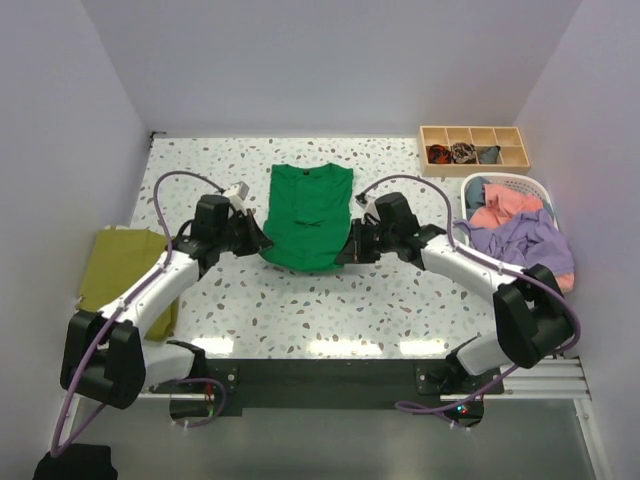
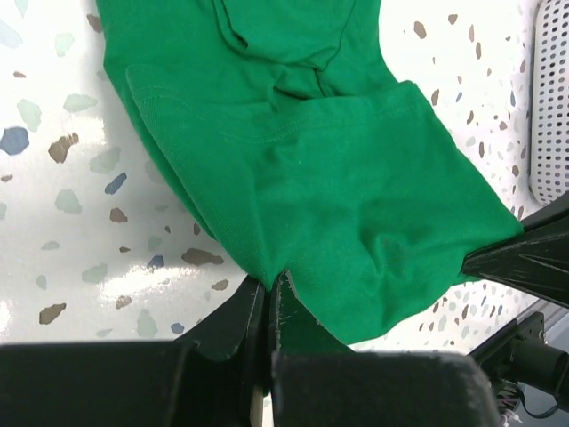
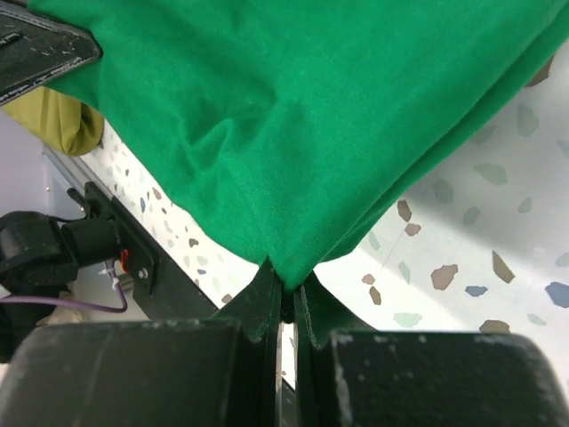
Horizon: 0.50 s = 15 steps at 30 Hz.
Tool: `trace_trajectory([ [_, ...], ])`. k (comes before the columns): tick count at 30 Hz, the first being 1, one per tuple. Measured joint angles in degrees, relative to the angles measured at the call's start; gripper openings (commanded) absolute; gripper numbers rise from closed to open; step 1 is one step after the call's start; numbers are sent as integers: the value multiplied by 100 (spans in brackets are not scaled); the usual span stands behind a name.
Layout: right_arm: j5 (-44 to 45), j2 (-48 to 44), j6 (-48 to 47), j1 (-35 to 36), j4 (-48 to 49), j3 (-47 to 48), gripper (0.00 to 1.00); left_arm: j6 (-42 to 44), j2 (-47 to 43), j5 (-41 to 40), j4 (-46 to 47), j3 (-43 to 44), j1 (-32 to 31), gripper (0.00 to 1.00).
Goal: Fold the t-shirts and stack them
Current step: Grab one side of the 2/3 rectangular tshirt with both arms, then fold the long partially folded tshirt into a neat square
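Note:
I need to carry the lifted corner of the t-shirt's folded edge outward with my left gripper next and let go of it on the collar end [image 1: 287, 174], because that end lies outward of the gripper.
The bright green t-shirt [image 1: 308, 216] lies at the table's middle, collar end far, its sleeves folded in. My left gripper [image 1: 262, 240] is shut on its near left corner [image 2: 267, 276]. My right gripper [image 1: 350, 247] is shut on its near right corner [image 3: 286, 283]. Both hold the near hem lifted off the table, and the cloth sags between them. An olive-yellow t-shirt [image 1: 122, 268] lies folded at the left edge. Lavender [image 1: 520, 240] and coral-pink [image 1: 505, 210] shirts and a bit of blue cloth [image 1: 476, 190] are heaped in the basket at the right.
A white basket [image 1: 545, 190] with small round holes stands at the right edge. A wooden compartment tray [image 1: 474, 148] with small dark fabric pieces sits at the far right. The speckled table [image 1: 330, 310] shows between the green shirt and the arm bases.

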Motion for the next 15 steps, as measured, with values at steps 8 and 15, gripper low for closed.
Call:
trace_trajectory([
  [8, 249, 472, -503, -297, -516, 1198, 1, 118, 992, -125, -90, 938, 2, 0],
  [15, 195, 1727, -691, -774, -651, 2398, 1, 168, 2516, -214, -109, 2334, 72, 0],
])
